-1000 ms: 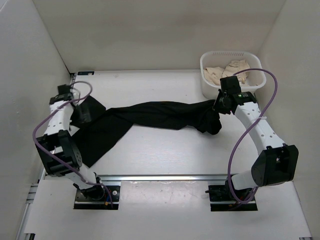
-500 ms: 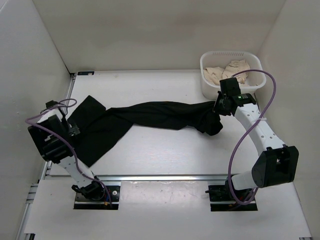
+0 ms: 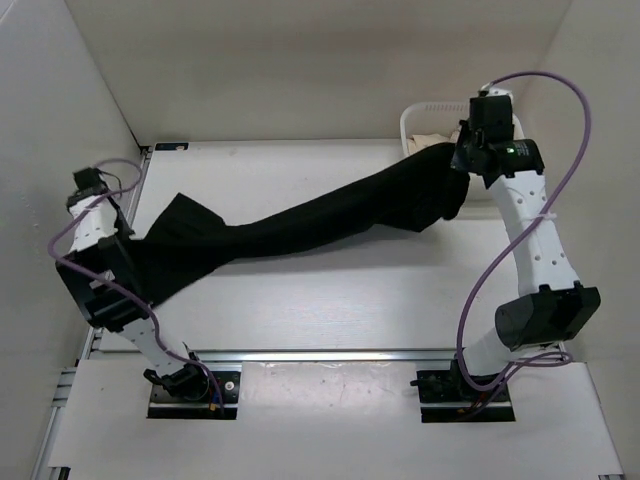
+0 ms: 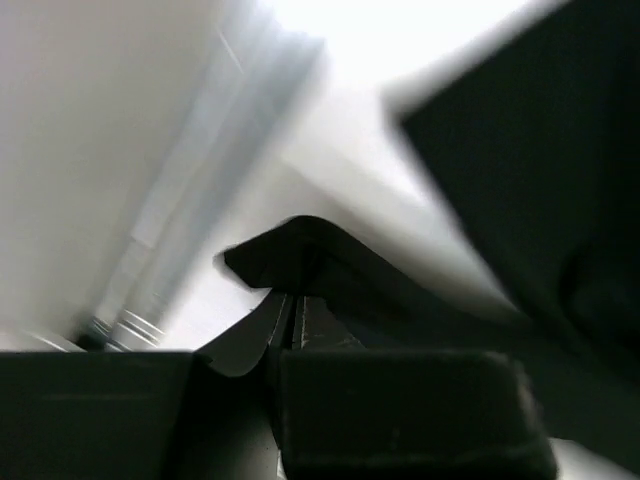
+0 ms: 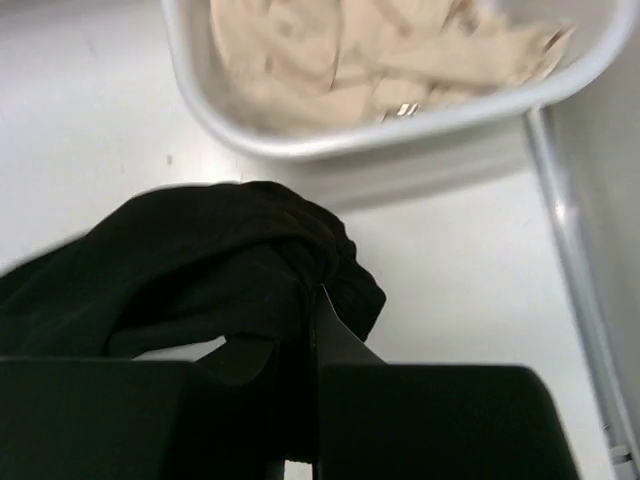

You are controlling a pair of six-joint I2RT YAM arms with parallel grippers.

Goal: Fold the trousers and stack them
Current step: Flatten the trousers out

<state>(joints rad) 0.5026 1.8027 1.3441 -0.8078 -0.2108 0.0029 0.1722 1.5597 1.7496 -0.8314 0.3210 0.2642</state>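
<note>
The bare tabletop before the basket lies below and back of the gripper, so next my right gripper will draw back and down to release the trouser end.
The black trousers [image 3: 300,225] stretch slantwise across the table from the near left to the far right. My right gripper [image 3: 462,165] is shut on their bunched right end and holds it up in front of the basket. In the right wrist view, dark cloth [image 5: 200,260] bulges out around the closed right gripper [image 5: 312,300]. My left gripper [image 3: 122,243] is at the trousers' left edge. In the left wrist view, the left gripper [image 4: 293,305] is shut on a fold of the black fabric [image 4: 300,245], with more of the trousers [image 4: 520,170] to the right.
A white basket [image 3: 415,115] holding beige cloth [image 5: 380,50] stands at the far right corner, partly behind the right arm. Its rim [image 5: 400,130] is just beyond the held trouser end. White walls enclose the table on the left, back and right. A metal rail [image 3: 330,353] runs along the near edge.
My left gripper went from open to shut on the trousers' left edge. The right gripper rose and moved back toward the basket, pulling the trousers taut.
</note>
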